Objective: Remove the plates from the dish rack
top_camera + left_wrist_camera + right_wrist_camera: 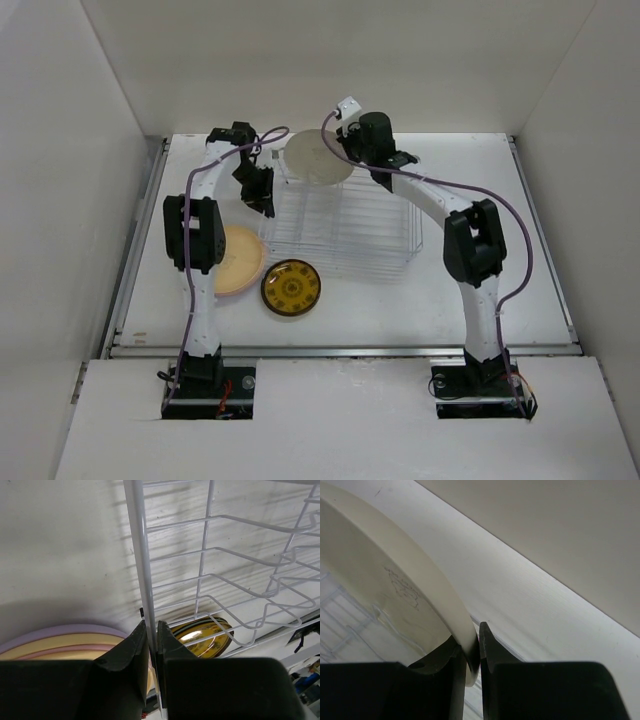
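Observation:
The robot's right gripper will move back and to the left in the top view and lower onto the plate stack's top (238, 262) to release the cream plate, because the stack's top is clear.
The wire dish rack (340, 228) stands mid-table. My left gripper (263, 198) is shut on the rack's left rim wire (145, 580); in the left wrist view the jaws (151, 635) pinch that wire. My right gripper (346, 160) is shut on the rim of a cream plate (316, 158), held on edge over the rack's far side; the right wrist view shows the jaws (474, 647) clamping the plate's rim (395, 580). A stack of cream, pink and lavender plates (238, 260) and an amber patterned plate (290, 288) lie left of the rack's front. No teal-green plate is in view.
White walls enclose the table on the left, back and right. The plate stack (65, 641) and the amber plate (202, 636) lie close to the rack's near-left corner. Purple cables loop over both arms.

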